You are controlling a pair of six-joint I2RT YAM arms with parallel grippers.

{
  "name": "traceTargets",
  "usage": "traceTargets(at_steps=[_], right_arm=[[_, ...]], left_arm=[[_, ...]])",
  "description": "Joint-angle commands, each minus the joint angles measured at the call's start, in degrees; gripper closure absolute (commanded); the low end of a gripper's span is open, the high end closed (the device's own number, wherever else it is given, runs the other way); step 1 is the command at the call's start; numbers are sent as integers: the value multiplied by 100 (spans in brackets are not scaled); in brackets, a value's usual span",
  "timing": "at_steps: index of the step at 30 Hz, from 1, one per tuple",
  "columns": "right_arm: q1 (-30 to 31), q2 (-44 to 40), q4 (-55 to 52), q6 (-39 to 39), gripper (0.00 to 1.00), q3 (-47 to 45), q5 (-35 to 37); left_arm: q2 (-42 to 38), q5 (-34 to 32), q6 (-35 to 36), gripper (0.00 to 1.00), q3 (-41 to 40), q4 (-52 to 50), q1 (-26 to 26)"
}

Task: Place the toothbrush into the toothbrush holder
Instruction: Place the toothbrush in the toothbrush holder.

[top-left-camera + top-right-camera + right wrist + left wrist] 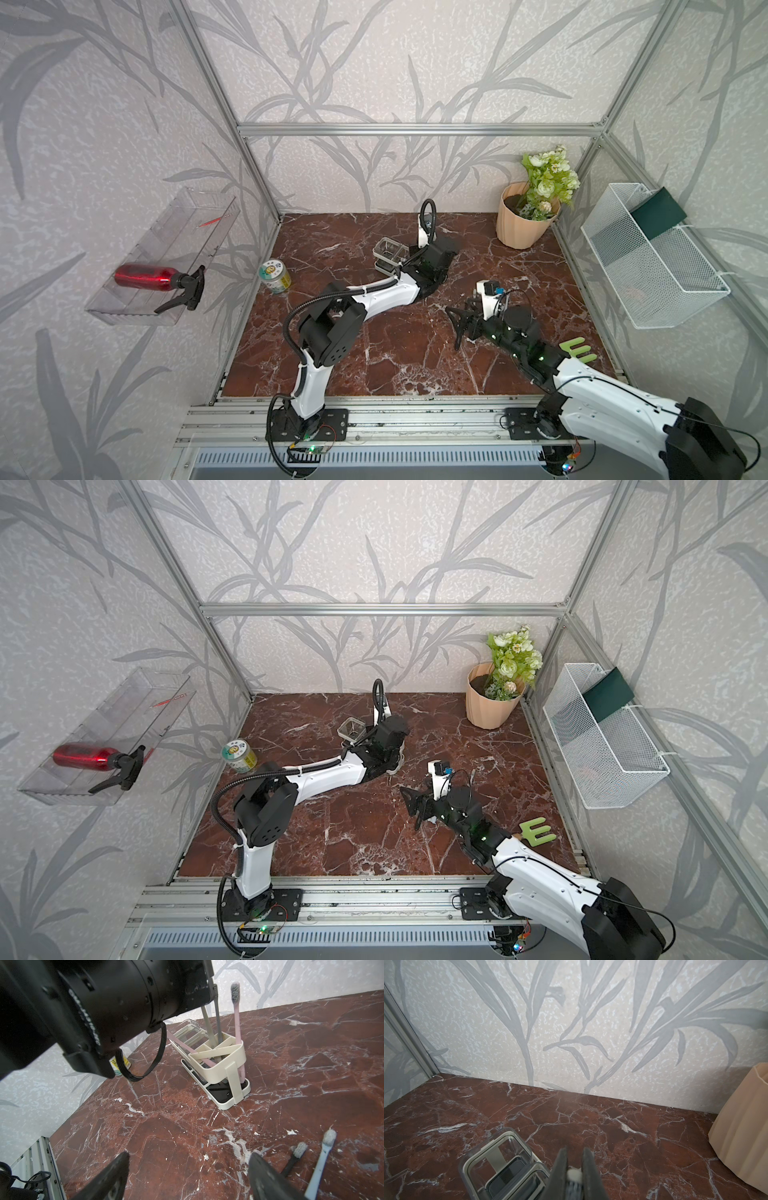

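I should next lower my left gripper a little farther over the holder's divider and let go, since the lower end of the cream toothbrush already sits inside.
The cream-white toothbrush holder stands mid-table; its clear cups show beside my left wrist. My left gripper hangs over the slotted end, shut on a cream toothbrush whose lower end sits in the divider. Grey and pink toothbrushes also stand in the slots, and another pink one leans there. My right gripper is open and empty, low over the marble. Beside it lie a black toothbrush and a light blue one.
A peach flower pot stands at the back right and a small can at the left edge. A green toy garden fork lies by my right arm. A white mesh basket and a clear shelf with a red spray bottle hang on the side walls.
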Motion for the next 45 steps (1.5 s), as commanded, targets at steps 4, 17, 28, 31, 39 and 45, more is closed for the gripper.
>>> traceTargets(at_steps=[4, 17, 28, 31, 39, 45], right_arm=[[-19, 36, 155, 25, 11, 59, -48], [-20, 99, 163, 37, 11, 89, -107], [-17, 137, 180, 39, 11, 94, -136], [-19, 136, 182, 41, 11, 100, -136], [-20, 100, 150, 21, 11, 95, -128], [-20, 59, 143, 24, 11, 94, -128]], left_arm=[[119, -93, -248, 100, -115, -104, -19], [77, 181, -229, 100, -179, -405, 0], [74, 225, -310, 99, -328, -354, 0], [75, 252, -317, 95, -348, -352, 1], [68, 373, -293, 74, -317, -343, 1], [-8, 401, -216, 59, -285, -331, 2]])
